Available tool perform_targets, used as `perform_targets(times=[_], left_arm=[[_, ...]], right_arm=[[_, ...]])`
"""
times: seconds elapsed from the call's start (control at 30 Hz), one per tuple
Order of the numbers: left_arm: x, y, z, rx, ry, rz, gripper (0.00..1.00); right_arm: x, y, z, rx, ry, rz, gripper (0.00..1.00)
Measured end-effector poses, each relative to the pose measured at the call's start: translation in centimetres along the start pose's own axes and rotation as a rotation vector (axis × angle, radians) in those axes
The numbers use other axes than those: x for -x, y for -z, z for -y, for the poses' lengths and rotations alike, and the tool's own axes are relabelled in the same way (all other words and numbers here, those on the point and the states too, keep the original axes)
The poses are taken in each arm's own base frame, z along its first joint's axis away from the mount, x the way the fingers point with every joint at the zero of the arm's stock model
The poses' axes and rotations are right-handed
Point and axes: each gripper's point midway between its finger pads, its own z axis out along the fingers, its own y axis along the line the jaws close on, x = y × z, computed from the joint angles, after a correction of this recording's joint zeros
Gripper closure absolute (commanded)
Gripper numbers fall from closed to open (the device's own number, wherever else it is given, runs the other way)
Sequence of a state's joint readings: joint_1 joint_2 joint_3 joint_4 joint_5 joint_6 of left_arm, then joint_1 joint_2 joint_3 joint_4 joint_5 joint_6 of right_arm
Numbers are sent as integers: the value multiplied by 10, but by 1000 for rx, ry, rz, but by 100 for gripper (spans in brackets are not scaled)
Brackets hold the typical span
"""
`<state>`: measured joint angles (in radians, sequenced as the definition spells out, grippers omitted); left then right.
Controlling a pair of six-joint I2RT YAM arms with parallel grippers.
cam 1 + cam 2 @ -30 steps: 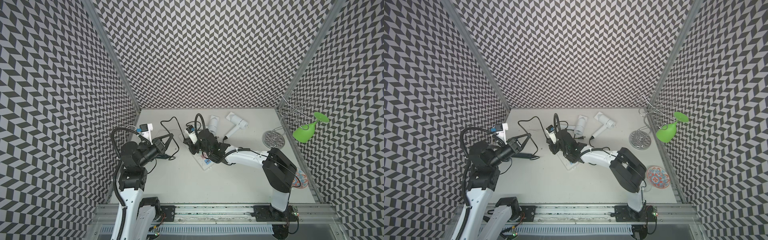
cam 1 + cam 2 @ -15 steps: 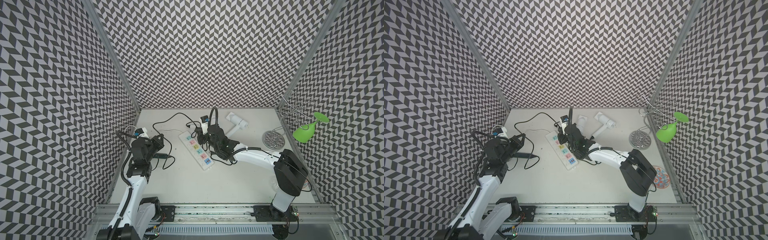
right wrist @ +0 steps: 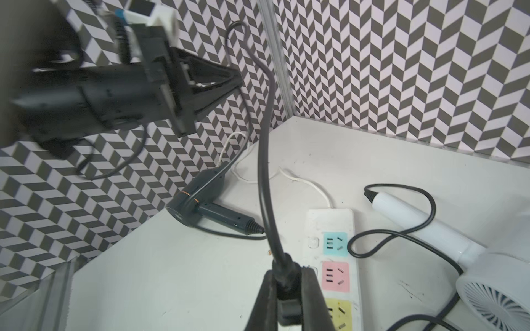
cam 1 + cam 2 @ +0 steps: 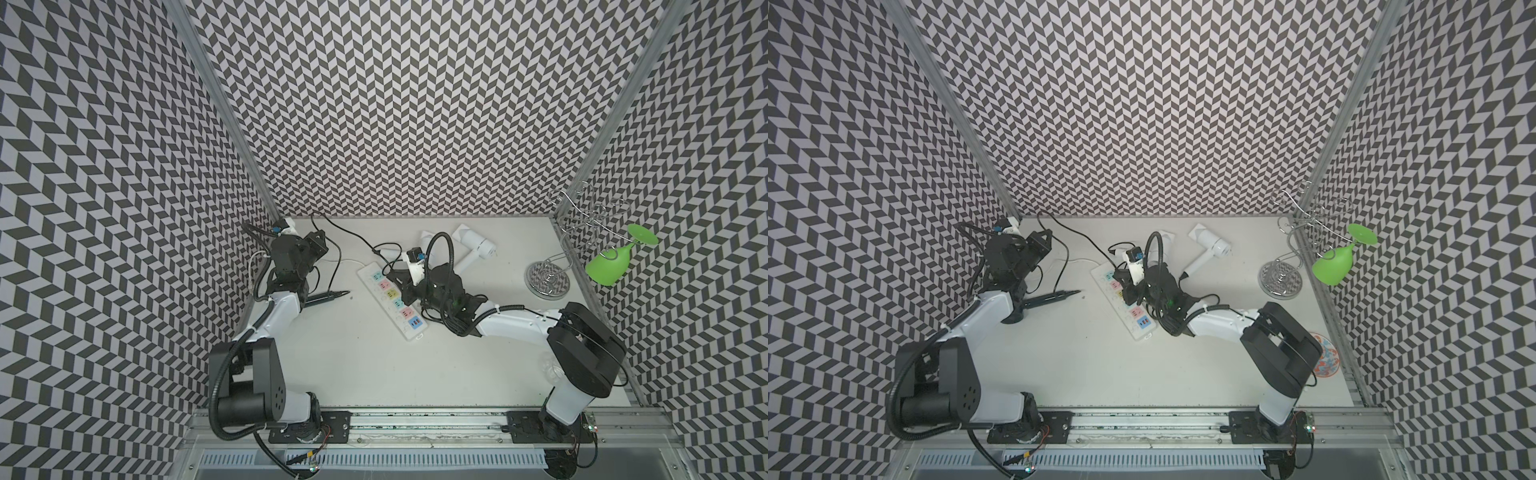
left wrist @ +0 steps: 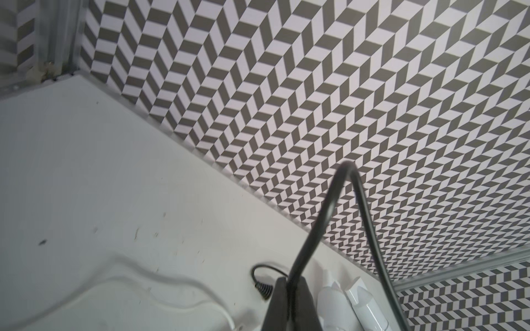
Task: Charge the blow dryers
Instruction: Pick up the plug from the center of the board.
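Note:
The bare tabletop by the back wall (image 4: 348, 246) (image 5: 234, 223) is below and outward of my left gripper, so my left gripper will next move down and outward over it and let go of the black cord.
The dark blow dryer (image 3: 198, 206) lies by the left wall, and only its handle (image 4: 328, 296) shows under the left arm in a top view. One white blow dryer (image 4: 476, 245) lies at the back, and a second white one (image 4: 426, 237) is mostly hidden behind the right wrist. My left gripper (image 4: 319, 242) (image 5: 291, 283) is raised near the back left corner, shut on a black cord (image 5: 318, 229). My right gripper (image 4: 405, 289) (image 3: 286, 275) is shut on a black plug (image 3: 284, 289), just beside the power strip (image 4: 392, 297) (image 3: 332, 223) near its pink socket.
A wire glass rack (image 4: 546, 278) with a green glass (image 4: 611, 262) stands at the back right. A patterned plate (image 4: 1325, 361) lies by the right arm's base. Loose black cords (image 3: 401, 235) loop beside the strip, and its white cable (image 3: 304, 183) runs toward the left wall.
The left gripper has moved back toward the left corner, lowering the cord. The right gripper has shifted along the power strip with the plug still in it, uncovering the sockets.

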<state>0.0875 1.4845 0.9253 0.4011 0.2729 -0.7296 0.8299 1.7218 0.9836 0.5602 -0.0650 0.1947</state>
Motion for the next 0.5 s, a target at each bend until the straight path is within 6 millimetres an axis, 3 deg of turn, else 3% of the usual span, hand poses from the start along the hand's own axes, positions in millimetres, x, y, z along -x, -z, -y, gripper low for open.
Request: perform_targets(times=[0.13,0.3,0.43,0.5], left_arm=[[13,-43,4,-38,-50,12,100],[-16,-72,-18,-10,-70,-56,96],[-49,-78,-31,19,-73,-126,54],[-56,-77,-32,20,-75,-143,41]], right_arm=[[5,-8,5,57,-24,38,100],[-20,-20,22,58,-61,-11,100],[-27,-21,22,66,-71,-31,100],[-27,-21,21,70,-72,-32,100]])
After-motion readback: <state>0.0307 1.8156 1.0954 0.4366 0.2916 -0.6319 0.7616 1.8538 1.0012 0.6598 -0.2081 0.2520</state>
